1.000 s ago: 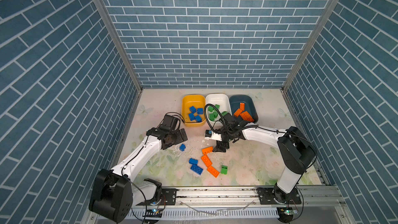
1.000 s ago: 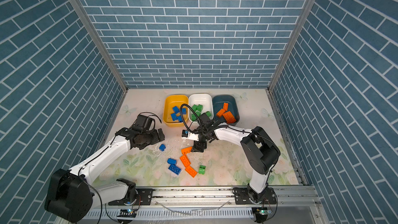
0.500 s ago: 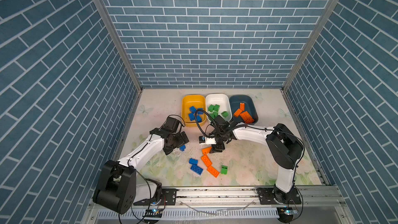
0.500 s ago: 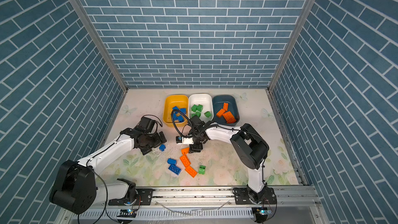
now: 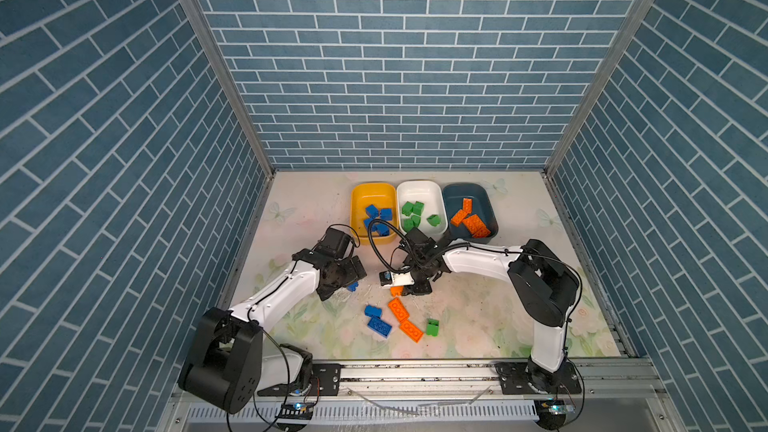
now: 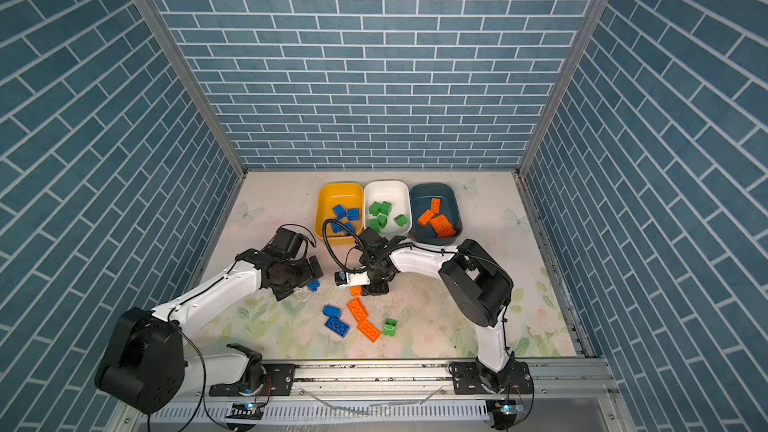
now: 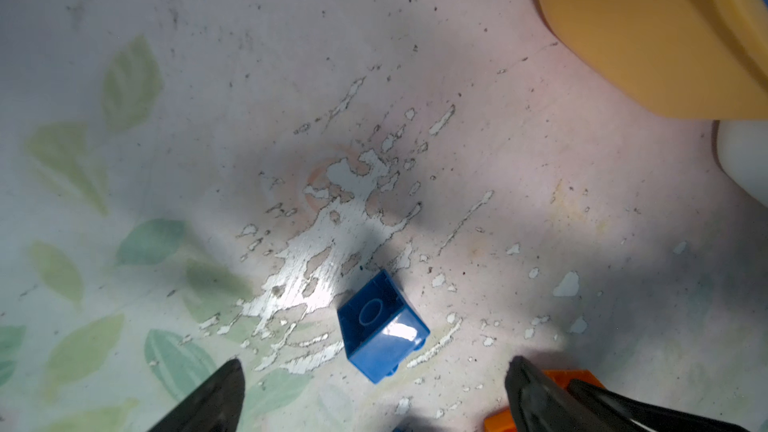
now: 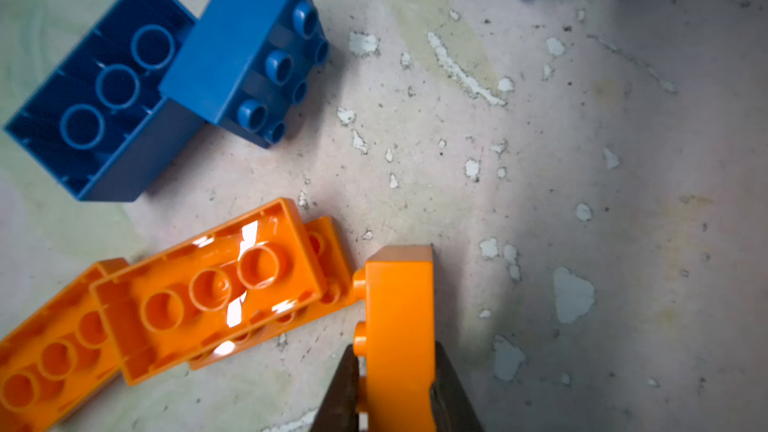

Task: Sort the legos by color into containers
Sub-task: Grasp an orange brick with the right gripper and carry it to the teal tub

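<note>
My right gripper needs to lift the orange lego off the table next, carry it outward over the dark teal container [image 5: 463, 191], where orange legos already lie, and release it.
My right gripper [image 8: 397, 384] is shut on an orange lego [image 8: 399, 313] [image 5: 395, 290] that stands on its edge on the table. My left gripper [image 7: 374, 371] hangs open, low over a small blue lego [image 7: 380, 324] lying tilted between its fingertips and apart from both. Loose beside them lie two blue legos [image 5: 377, 320], two flat orange legos [image 5: 398, 309] and a green one [image 5: 432, 327]. At the back, the yellow container [image 5: 370, 195] holds blue legos, the white container [image 5: 417, 191] green ones and the dark teal container [image 5: 463, 191] orange ones.
Blue brick-patterned walls close in the table on three sides, and a metal rail [image 5: 415, 371] runs along the front. A black cable loop [image 5: 376, 243] from my right arm arches over the yellow container's near rim. Both arms reach in over the table, with a gap between their grippers.
My right gripper has moved left, come down and shut on the orange lego. My left gripper, still open, has moved right and down over the small blue lego.
</note>
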Controlling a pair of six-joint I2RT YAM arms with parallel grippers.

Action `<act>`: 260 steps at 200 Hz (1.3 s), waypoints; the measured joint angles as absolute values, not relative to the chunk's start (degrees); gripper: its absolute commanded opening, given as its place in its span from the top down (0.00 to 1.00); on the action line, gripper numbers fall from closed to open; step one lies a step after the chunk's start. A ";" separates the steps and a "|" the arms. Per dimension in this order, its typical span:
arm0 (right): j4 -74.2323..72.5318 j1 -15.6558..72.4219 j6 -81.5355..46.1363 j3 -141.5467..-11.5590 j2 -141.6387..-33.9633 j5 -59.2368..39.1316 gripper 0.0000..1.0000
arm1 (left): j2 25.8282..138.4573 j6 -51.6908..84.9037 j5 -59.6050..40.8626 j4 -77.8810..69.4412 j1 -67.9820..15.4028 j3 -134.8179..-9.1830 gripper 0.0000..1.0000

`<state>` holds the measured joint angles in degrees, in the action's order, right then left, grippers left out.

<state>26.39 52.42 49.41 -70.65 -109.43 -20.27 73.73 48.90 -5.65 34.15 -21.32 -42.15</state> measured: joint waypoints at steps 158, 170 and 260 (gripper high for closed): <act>-7.77 26.26 8.80 -45.82 -75.48 7.94 1.00 | 76.86 49.76 -1.34 34.63 -23.62 -42.83 0.01; -7.81 24.10 6.96 -46.11 -76.25 9.69 1.00 | 76.86 49.78 -1.32 34.61 -23.66 -42.85 0.01; 8.78 16.49 -2.83 -66.87 -94.43 3.60 0.75 | 77.76 49.78 -2.70 33.30 -23.66 -42.85 0.09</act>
